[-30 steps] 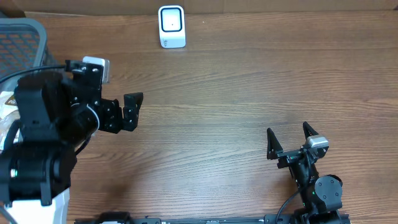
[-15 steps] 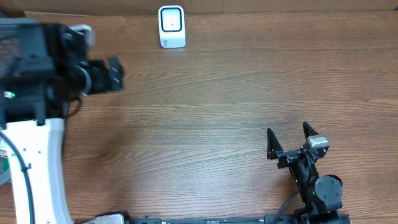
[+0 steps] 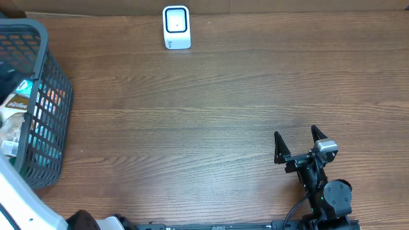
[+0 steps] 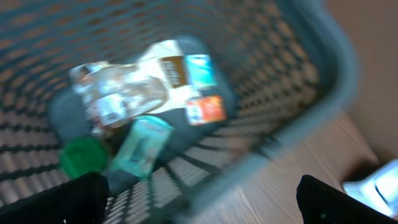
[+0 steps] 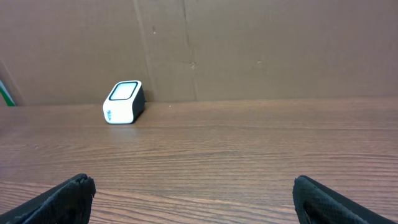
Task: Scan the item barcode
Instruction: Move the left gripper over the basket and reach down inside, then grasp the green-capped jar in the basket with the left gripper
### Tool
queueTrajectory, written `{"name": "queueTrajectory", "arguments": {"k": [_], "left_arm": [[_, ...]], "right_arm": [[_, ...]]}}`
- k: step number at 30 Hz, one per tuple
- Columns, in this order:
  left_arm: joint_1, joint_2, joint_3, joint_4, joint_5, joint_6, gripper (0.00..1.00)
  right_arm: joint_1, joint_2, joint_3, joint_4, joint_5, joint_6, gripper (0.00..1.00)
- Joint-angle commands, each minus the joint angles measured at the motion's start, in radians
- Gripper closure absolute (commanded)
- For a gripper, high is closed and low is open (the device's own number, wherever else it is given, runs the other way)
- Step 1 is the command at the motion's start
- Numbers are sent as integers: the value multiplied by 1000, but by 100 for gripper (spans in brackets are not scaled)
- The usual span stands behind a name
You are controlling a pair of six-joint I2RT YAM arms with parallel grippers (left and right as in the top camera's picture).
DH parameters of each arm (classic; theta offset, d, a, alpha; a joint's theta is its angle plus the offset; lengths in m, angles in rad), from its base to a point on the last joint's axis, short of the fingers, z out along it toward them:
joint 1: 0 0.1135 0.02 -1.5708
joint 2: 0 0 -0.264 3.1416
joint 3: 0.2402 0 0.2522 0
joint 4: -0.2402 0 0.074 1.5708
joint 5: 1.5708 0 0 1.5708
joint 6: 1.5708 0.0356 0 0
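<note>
The jar's green lid faces up uncovered. My left gripper next goes down into the basket and left in the wrist view, open around it.
Several packaged items lie in the grey mesh basket at the table's left edge. The left wrist view, which is blurred, shows a clear bag, a teal pack, an orange pack and a green lid among them. My left gripper hangs open above the basket rim, holding nothing; the overhead view shows a blurred bit of it at the left edge. The white barcode scanner stands at the table's far edge, and the right wrist view has the scanner ahead to the left. My right gripper rests open and empty at the front right.
A brown cardboard wall backs the table behind the scanner. A white link of the left arm crosses the overhead view's bottom-left corner. Bare wooden tabletop lies between the basket and the right arm.
The left arm has swung left and partly out of the overhead view, uncovering the basket. Its gripper stays open. The right arm has not moved.
</note>
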Motion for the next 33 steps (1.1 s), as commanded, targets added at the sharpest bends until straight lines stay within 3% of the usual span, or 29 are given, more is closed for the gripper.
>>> {"name": "queueTrajectory", "arguments": {"k": [1, 15, 33], "left_arm": [[85, 25, 19, -27, -19, -66, 0], [253, 202, -78, -140, -93, -37, 0], [255, 214, -487, 136, -233, -8, 0]], "right_arm": [[-1, -12, -11, 6, -5, -4, 0], [-1, -12, -11, 6, -5, -4, 0], [-1, -12, -11, 6, -5, -4, 0]]}}
